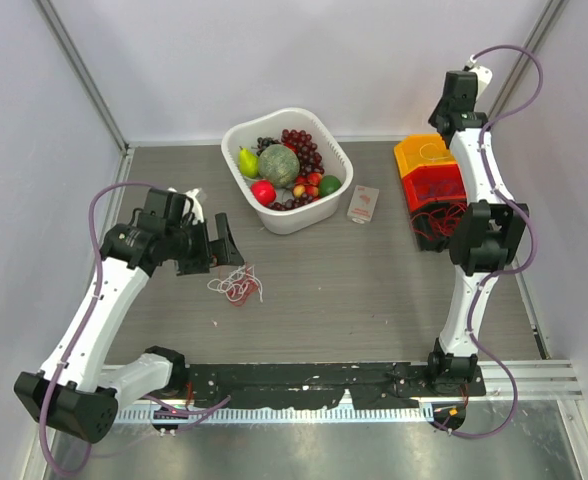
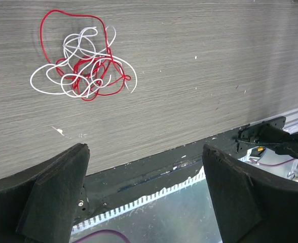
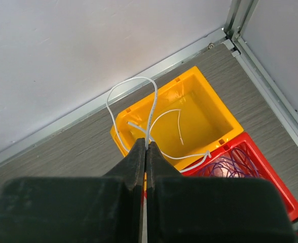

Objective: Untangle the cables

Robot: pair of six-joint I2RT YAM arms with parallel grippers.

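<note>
My right gripper moves down toward the yellow bin's open inside next and releases the white cable there, since that bin lies below it.
A tangle of red and white cables [image 1: 236,285] lies on the table in front of the left arm; it shows in the left wrist view [image 2: 83,71] at the upper left. My left gripper [image 1: 228,248] is open and empty, just left of and above the tangle [image 2: 145,151]. My right gripper [image 3: 146,144] is shut on a white cable [image 3: 151,109], held above a yellow bin [image 3: 189,119] at the back right [image 1: 424,155]. The cable loops up and trails into the yellow bin. A red bin [image 3: 270,185] beside it holds purple cables [image 3: 235,164].
A white fruit basket [image 1: 314,215] stands at the back middle. A small pinkish packet [image 1: 363,203] lies right of it. Red cables [image 1: 432,222] lie in a black bin in front of the red bin. Walls close the back and both sides.
</note>
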